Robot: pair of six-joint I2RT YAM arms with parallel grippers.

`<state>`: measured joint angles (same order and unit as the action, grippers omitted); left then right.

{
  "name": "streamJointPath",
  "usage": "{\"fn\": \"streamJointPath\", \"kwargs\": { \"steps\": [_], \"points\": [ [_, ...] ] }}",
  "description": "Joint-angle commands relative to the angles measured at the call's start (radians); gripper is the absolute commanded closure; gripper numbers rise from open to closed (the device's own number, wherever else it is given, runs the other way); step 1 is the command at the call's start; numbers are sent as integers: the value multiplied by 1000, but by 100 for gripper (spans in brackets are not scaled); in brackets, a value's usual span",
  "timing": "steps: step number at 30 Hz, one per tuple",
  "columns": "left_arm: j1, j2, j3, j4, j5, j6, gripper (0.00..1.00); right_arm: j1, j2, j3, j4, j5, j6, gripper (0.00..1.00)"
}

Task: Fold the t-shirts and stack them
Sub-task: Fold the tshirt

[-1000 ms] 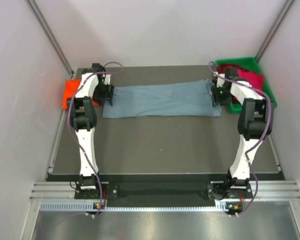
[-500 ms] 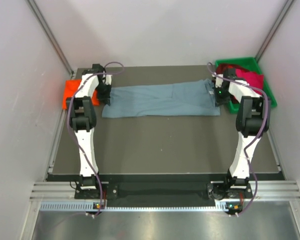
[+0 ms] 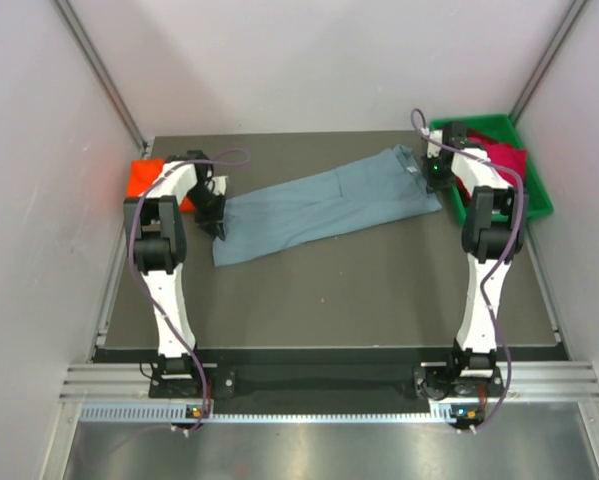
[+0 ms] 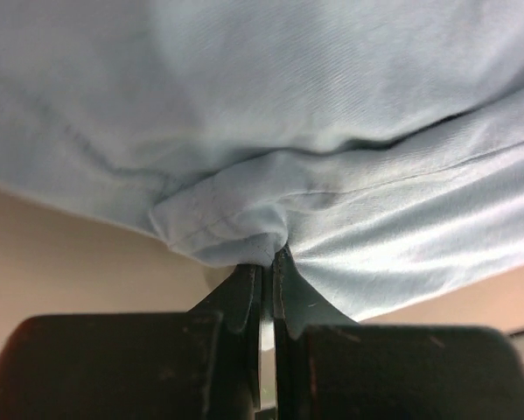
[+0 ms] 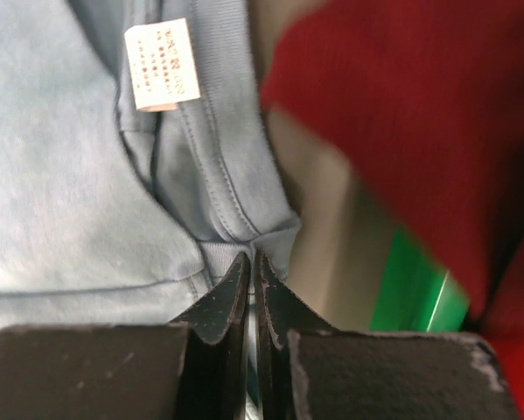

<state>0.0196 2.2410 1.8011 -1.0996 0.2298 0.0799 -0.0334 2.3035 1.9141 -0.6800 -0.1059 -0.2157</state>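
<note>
Back and to the right in the top view, my left gripper needs to draw the t-shirt's bunched hem (image 4: 244,241) toward the bare near tabletop and release it, since room lies there.
A slate blue-grey t-shirt (image 3: 324,205) lies folded into a long band, slanting from near left to far right. My left gripper (image 3: 219,213) is shut on its left end, pinching a bunched hem (image 4: 244,241). My right gripper (image 3: 436,172) is shut on the right end by the collar seam (image 5: 244,241), below a white label (image 5: 161,66). An orange-red t-shirt (image 3: 144,182) lies folded at the table's left edge, behind the left arm. Crimson t-shirts (image 3: 499,160) sit in the bin; one shows in the right wrist view as crimson cloth (image 5: 401,114).
A green plastic bin (image 3: 534,195) stands at the far right corner, close to my right gripper; its green wall (image 5: 415,297) shows beside the fingers. White enclosure walls and slanted metal posts (image 3: 99,70) ring the dark table (image 3: 329,290).
Both grippers closed on the blue-grey shirt's ends. The left end has been drawn nearer and the right end farther, so the band now lies slanted instead of straight across.
</note>
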Motion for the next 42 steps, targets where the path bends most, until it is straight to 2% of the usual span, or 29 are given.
{"fn": "streamJointPath", "kwargs": {
  "steps": [1, 7, 21, 22, 24, 25, 26, 29, 36, 42],
  "points": [
    [-48, -57, -88, -86, 63, -3, 100, 18, 71, 111, 56, 11, -1, 100],
    [-87, -112, -143, -92, 62, -22, 100, 26, 155, 269, 83, 9, 15, 100],
    [-133, -234, -322, -103, 75, -22, 100, 84, 297, 493, 146, -5, 59, 100],
    [-136, -241, -325, -102, 71, -23, 94, 87, 303, 499, 154, 3, 61, 100],
    [-141, -253, -318, -100, 33, -28, 52, 86, 301, 502, 157, 31, 75, 85],
    [-141, -257, -301, -95, -21, -34, 32, 87, 287, 499, 154, 37, 78, 75],
    [-139, -265, -290, -92, -39, -34, 31, 87, 275, 493, 154, 44, 76, 57],
    [-129, -268, -234, -86, -56, -34, 31, 81, 208, 451, 151, 72, 70, 45],
    [-96, -224, -149, -45, -78, -37, 34, 43, 53, 353, 116, 46, 95, 43],
    [-58, -140, -65, -42, -72, -25, 37, 41, -79, 147, 63, -11, 119, 44]
  ]
}}
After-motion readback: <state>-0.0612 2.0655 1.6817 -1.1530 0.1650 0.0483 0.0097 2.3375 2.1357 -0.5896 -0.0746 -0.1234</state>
